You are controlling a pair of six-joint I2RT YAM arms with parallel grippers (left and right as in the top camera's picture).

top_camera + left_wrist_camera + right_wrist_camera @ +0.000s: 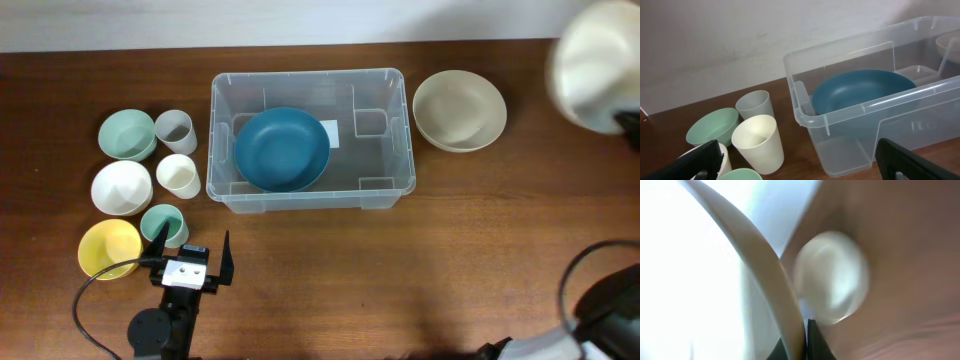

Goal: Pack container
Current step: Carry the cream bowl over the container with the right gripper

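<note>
I will next swing my right gripper over, go down and let go of the cream bowl inside the empty blue bowl (pixel 283 150), which is below it and to its left in the overhead view.
The container (pixel 385 195), a large clear plastic tub, stands at the table's back centre with a dark blue bowl (pixel 282 150) inside at its left. It also shows in the left wrist view (pixel 850 50), with the blue bowl (pixel 860 90) in it. My left gripper (pixel 195 236) is open and empty at the front left, next to a teal cup (pixel 162 225); its fingers (pixel 800 165) are short of the tub's near left corner. My right gripper (pixel 807 330) is shut on the rim of a cream bowl (pixel 760 275), held high at the far right (pixel 600 65), blurred.
A beige bowl (pixel 460 110) sits right of the tub. Left of the tub stand a mint bowl (pixel 127 134), a grey cup (pixel 174 130), a white bowl (pixel 122 187), a cream cup (pixel 178 176) and a yellow bowl (pixel 108 248).
</note>
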